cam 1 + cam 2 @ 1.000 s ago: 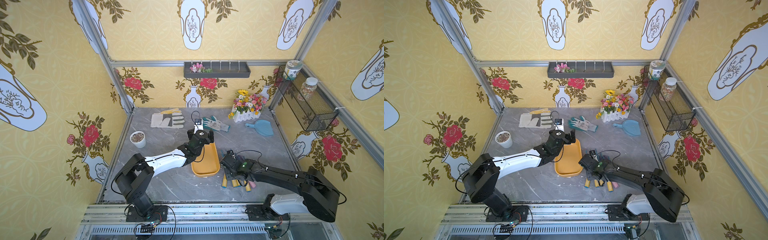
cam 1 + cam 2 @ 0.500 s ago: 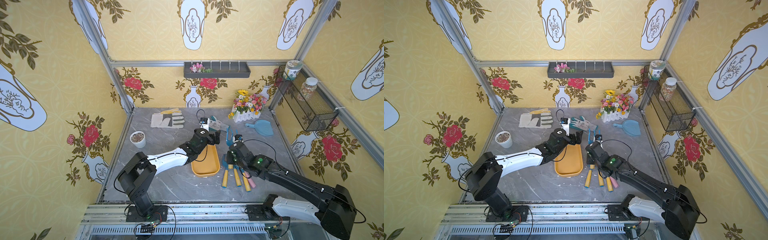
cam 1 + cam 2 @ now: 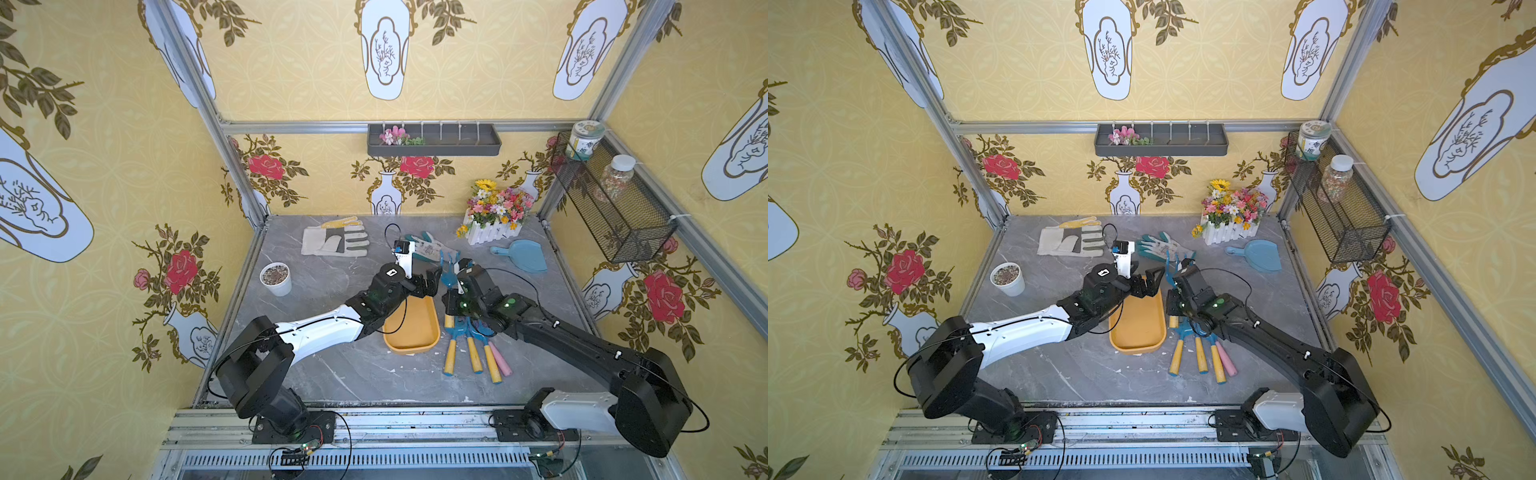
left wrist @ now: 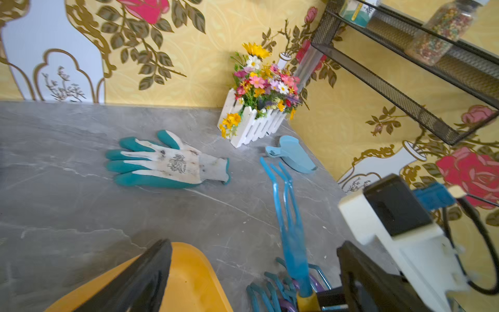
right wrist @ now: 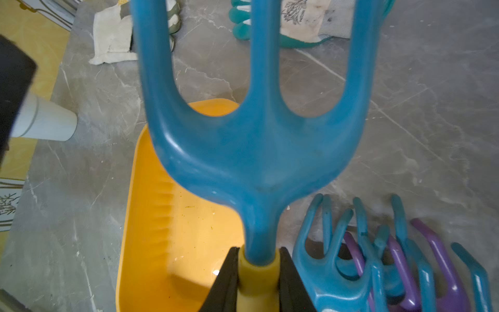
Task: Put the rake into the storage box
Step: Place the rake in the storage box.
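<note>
My right gripper covers only the handle's top. My open left gripper moves across toward the rake next and closes on the blue head's bare base (image 3: 449, 280) (image 4: 294, 247).
The rake (image 5: 256, 140) has a blue three-tined head and a yellow handle. My right gripper (image 5: 258, 259) is shut on the handle's top, holding the rake (image 3: 448, 266) off the table, tines toward the back wall. It hangs just right of the far end of the storage box (image 3: 415, 328), a shallow yellow-orange tray (image 5: 162, 229) with nothing in it. My left gripper (image 4: 252, 245) stands open over the tray's far end (image 4: 189, 283), close beside the rake head (image 4: 293, 232). Both grippers show in both top views, left gripper (image 3: 1148, 282) and right gripper (image 3: 1177, 278).
Several more rakes (image 3: 469, 345) lie side by side right of the tray. Behind are a teal glove (image 4: 167, 164), a grey work glove (image 3: 336, 241), a flower box (image 3: 494, 224) and a blue dustpan (image 3: 523, 255). A white cup (image 3: 276, 278) stands at the left.
My right gripper has lifted the rake out of the row of tools and carried it toward the back. My left gripper has shifted to the tray's far end.
</note>
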`<act>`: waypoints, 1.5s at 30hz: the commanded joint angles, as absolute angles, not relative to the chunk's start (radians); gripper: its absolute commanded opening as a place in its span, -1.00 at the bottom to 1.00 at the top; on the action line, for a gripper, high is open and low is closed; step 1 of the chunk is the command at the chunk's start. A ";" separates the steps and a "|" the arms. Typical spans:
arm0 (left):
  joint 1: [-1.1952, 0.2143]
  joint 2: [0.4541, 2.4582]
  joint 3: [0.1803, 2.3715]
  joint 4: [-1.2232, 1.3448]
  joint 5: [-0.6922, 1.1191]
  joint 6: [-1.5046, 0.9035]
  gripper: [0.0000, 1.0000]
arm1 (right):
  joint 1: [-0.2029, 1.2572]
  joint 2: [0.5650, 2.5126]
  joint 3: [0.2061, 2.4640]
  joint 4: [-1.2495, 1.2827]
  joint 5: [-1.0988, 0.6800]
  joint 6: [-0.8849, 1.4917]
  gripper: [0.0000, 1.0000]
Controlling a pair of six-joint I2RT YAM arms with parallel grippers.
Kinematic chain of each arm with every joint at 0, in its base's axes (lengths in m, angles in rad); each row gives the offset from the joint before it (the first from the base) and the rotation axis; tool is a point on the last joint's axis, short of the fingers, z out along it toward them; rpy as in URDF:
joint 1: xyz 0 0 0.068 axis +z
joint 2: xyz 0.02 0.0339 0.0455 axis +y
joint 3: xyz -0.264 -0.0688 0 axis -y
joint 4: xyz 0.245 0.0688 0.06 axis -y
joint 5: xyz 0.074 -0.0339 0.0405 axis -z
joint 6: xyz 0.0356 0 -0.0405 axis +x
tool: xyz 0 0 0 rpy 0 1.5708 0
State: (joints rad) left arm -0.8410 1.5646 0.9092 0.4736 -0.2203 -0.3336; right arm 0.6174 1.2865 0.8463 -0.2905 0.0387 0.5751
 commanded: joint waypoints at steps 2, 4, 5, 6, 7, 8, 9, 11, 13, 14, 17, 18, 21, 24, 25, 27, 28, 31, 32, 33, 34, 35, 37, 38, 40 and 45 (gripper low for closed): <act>-0.841 1.601 0.901 0.530 -0.142 -0.376 1.00 | 0.616 1.292 0.853 -0.223 -0.051 0.548 -1.00; -0.841 1.609 0.912 0.529 -0.133 -0.365 1.00 | 0.617 1.281 0.851 -0.216 -0.065 0.549 -1.00; -0.841 1.612 0.914 0.528 -0.132 -0.361 1.00 | 0.617 1.274 0.845 -0.209 -0.074 0.548 -1.00; -0.841 1.614 0.914 0.533 -0.134 -0.361 1.00 | 0.617 1.267 0.843 -0.200 -0.088 0.546 -1.00; -0.839 1.617 0.914 0.536 -0.135 -0.361 1.00 | 0.617 1.259 0.839 -0.196 -0.102 0.545 -1.00; -0.839 1.622 0.916 0.543 -0.135 -0.360 1.00 | 0.617 1.250 0.836 -0.191 -0.114 0.543 -1.00; -0.838 1.628 0.919 0.547 -0.131 -0.361 1.00 | 0.618 1.242 0.833 -0.187 -0.132 0.542 -1.00; -0.836 1.641 0.930 0.547 -0.123 -0.357 0.99 | 0.618 1.225 0.827 -0.184 -0.159 0.541 -1.00; -0.833 1.652 0.941 0.548 -0.107 -0.355 0.86 | 0.620 1.205 0.818 -0.180 -0.177 0.539 -1.00; -0.831 1.657 0.945 0.548 -0.104 -0.355 0.72 | 0.623 1.195 0.812 -0.176 -0.182 0.538 -1.00; -0.825 1.672 0.955 0.552 -0.093 -0.360 0.30 | 0.627 1.181 0.803 -0.170 -0.193 0.535 -1.00; -0.824 1.676 0.958 0.552 -0.091 -0.361 0.16 | 0.629 1.182 0.804 -0.172 -0.195 0.535 -1.00; -0.822 1.683 0.962 0.555 -0.085 -0.365 -0.22 | 0.639 1.193 0.802 -0.175 -0.195 0.537 -1.00; -0.822 1.686 0.959 0.555 -0.076 -0.372 -0.69 | 0.653 1.211 0.812 -0.173 -0.187 0.533 -1.00; -0.822 1.687 0.959 0.554 -0.072 -0.373 -0.88 | 0.655 1.217 0.819 -0.180 -0.180 0.529 -1.00; -0.822 1.686 0.959 0.539 -0.073 -0.375 -1.00 | 0.659 1.225 0.830 -0.187 -0.166 0.528 -1.00; -0.822 1.685 0.957 0.533 -0.073 -0.376 -1.00 | 0.659 1.227 0.833 -0.191 -0.158 0.525 -1.00; -0.823 1.672 0.938 0.536 -0.079 -0.382 -1.00 | 0.660 1.226 0.841 -0.199 -0.128 0.526 -1.00; -0.822 1.663 0.925 0.546 -0.094 -0.385 -1.00 | 0.660 1.224 0.841 -0.199 -0.121 0.527 -1.00; -0.822 1.653 0.906 0.564 -0.110 -0.392 -1.00 | 0.660 1.223 0.842 -0.199 -0.110 0.528 -1.00; -0.821 1.644 0.884 0.589 -0.126 -0.394 -1.00 | 0.660 1.221 0.843 -0.202 -0.098 0.535 -1.00; -0.821 1.636 0.870 0.605 -0.148 -0.395 -1.00 | 0.660 1.221 0.841 -0.202 -0.088 0.542 -0.81; -0.819 1.623 0.852 0.618 -0.191 -0.396 -1.00 | 0.659 1.229 0.843 -0.196 -0.083 0.541 -0.27; -0.818 1.619 0.848 0.619 -0.211 -0.397 -1.00 | 0.660 1.235 0.847 -0.201 -0.079 0.541 0.05; -0.813 1.612 0.840 0.620 -0.253 -0.402 -1.00 | 0.659 1.249 0.860 -0.221 -0.068 0.548 0.35; -0.783 1.607 0.812 0.632 -0.313 -0.470 -1.00 | 0.661 1.235 0.843 -0.213 -0.025 0.555 0.53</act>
State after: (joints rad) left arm -0.7994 1.6070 0.8272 0.6136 -0.2394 -0.4305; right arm 0.6613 1.2461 0.8509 -0.2260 -0.0715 0.5449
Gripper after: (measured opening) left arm 0.100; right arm 0.767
